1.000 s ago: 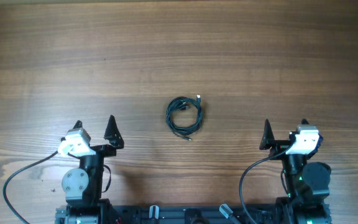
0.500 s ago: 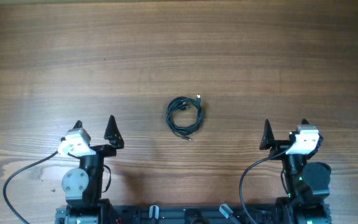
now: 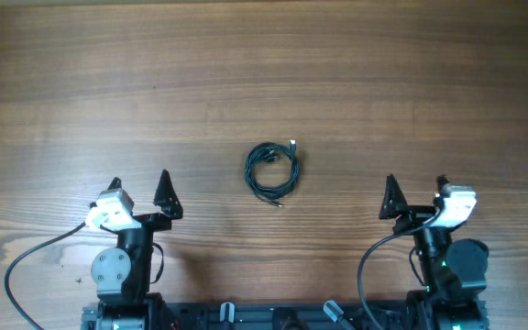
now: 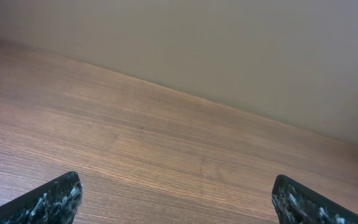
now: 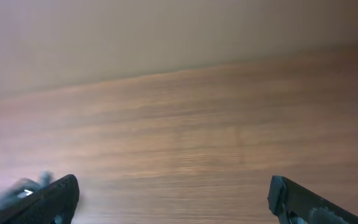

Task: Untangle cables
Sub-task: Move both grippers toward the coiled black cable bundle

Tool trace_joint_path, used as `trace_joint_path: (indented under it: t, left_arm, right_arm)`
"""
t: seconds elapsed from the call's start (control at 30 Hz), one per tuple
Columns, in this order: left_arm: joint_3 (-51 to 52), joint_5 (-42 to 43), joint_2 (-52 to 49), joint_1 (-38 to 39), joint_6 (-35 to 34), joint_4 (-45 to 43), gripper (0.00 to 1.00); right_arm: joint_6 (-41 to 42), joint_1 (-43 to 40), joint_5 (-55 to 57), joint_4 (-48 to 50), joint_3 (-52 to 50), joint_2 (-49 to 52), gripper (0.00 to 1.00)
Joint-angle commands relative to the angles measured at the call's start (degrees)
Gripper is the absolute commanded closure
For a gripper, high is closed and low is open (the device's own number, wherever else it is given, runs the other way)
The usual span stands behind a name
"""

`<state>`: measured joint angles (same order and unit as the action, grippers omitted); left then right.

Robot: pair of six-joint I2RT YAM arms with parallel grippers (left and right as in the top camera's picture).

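Note:
My left gripper will go outward and to the right in the overhead view, tilting down onto the coil's side facing it, since pieces of cable lie bunched there.
The cables (image 3: 272,170) are thin dark wires in one small coil with a silvery plug tip, lying on the wooden table (image 3: 264,73) at its middle. My left gripper (image 3: 139,183) is open and empty, raised above the table at the near left, well left of the coil. My right gripper (image 3: 416,185) is open and empty at the near right, well right of the coil. The left wrist view shows the left gripper (image 4: 178,194) over bare wood. The right wrist view shows the right gripper (image 5: 174,196); it is blurred, with a small dark smear (image 5: 23,188) at the left finger, perhaps the coil.
Thick black robot cables (image 3: 35,252) loop from the left arm base, and others (image 3: 374,257) from the right arm base, at the near edge. A pale wall (image 4: 229,50) rises behind the table's far edge.
My right gripper has turned slightly to the left, towards the coil. The left gripper and the cables have not moved.

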<state>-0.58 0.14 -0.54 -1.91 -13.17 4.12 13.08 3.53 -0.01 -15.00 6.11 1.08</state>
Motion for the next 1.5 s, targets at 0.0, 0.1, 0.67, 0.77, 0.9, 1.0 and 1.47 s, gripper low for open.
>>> trace_joint_path:
  t: [0.0, 0.1, 0.67, 0.77, 0.9, 1.0, 1.47]
  left_arm:
    - [0.2, 7.0, 0.0, 0.2, 0.5, -0.7, 0.00]
    - [0.2, 12.8, -0.3, 0.2, -1.9, -0.9, 0.00]
    - [-43.8, 26.4, -28.1, 0.2, -7.5, 21.0, 0.00]
    - [-44.7, 35.5, -28.7, 0.2, -10.3, 22.4, 0.00]
    - [-44.8, 38.6, -30.0, 0.2, -10.2, 27.8, 0.00]
    - [-45.0, 36.5, -35.5, 1.2, -9.2, 35.3, 0.01]
    - [-70.5, 16.8, -65.9, 21.8, -3.5, 45.9, 0.07]
  right_arm:
    - [18.3, -0.2, -5.2, 0.7, 0.0, -0.8, 0.00]
    - [7.9, -0.2, -17.1, 0.6, 0.2, 0.2, 0.00]
    - [-0.5, -0.2, -28.6, -40.3, 54.1, 46.8, 0.00]
    - [0.2, -0.2, -28.2, -47.8, 55.5, 53.0, 0.00]
    - [-3.0, 0.5, -28.6, -51.5, 56.0, 60.4, 0.00]
    - [-5.7, 3.6, -29.0, -53.9, 59.4, 64.0, 0.00]
    - [-6.5, 14.6, -29.4, -43.8, 70.4, 68.5, 0.00]
